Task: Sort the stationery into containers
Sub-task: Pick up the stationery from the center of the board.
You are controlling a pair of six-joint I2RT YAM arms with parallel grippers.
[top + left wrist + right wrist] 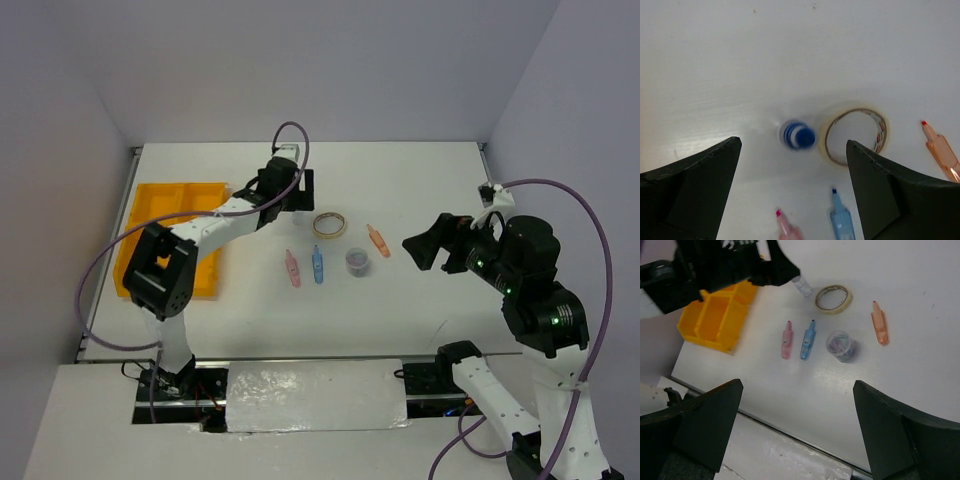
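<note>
The bottle stands upright below, between the open fingers of my left gripper. My left gripper should next go down over the bottle's blue cap (799, 134) and close its fingers on the bottle.
A clear bottle with a blue cap (799, 134) stands on the white table beside the beige tape ring (855, 134). My left gripper (792, 145) is open and hovers above the bottle, with nothing in its jaws. In the top view the bottle shows just below the left gripper (290, 190). The tape ring (330, 224), orange marker (378, 240), pink marker (292, 268), blue marker (317, 264) and clear round jar (357, 262) lie mid-table. The yellow-orange tray (180, 200) sits at the left. My right gripper (430, 245) is open and empty, right of the orange marker.
The left arm (215, 228) reaches over the tray's right side. In the right wrist view the tray (710, 342) is at the upper left and the table's near edge (805, 437) runs below the items. Walls enclose the table.
</note>
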